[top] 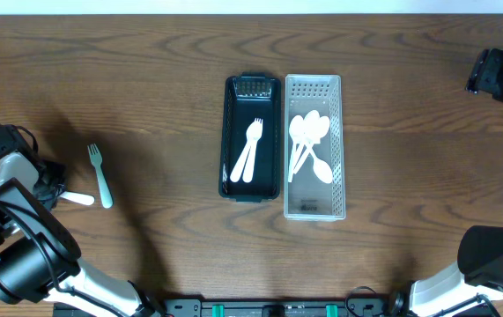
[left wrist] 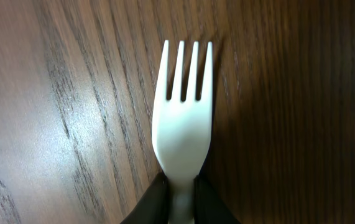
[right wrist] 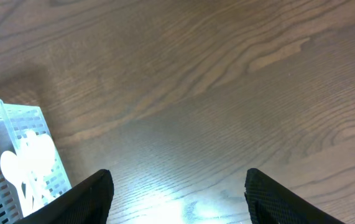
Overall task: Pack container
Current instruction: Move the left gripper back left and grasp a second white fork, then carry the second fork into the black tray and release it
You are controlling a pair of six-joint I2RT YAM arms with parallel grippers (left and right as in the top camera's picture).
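Note:
The left gripper will lift its fork and carry it outward past the pale teal fork, over the black tray [top: 251, 141], because that tray already holds white forks.
In the left wrist view my left gripper [left wrist: 180, 188] is shut on the neck of a white fork [left wrist: 182, 118], its tines pointing away over the wood. From overhead that gripper [top: 54, 188] sits at the table's far left, with the white fork [top: 80, 199] sticking out to its right. A pale teal fork [top: 101, 176] lies just beyond it on the table. At the middle stand a black tray [top: 226, 132] holding two white forks [top: 249, 151] and a white perforated bin [top: 342, 150] holding white spoons [top: 308, 141]. My right gripper [right wrist: 180, 199] is open, over bare wood.
The right arm [top: 498, 75] hangs near the table's far right edge. The perforated bin [right wrist: 3, 124] shows at the left of the right wrist view. Both arm bases stand along the front edge.

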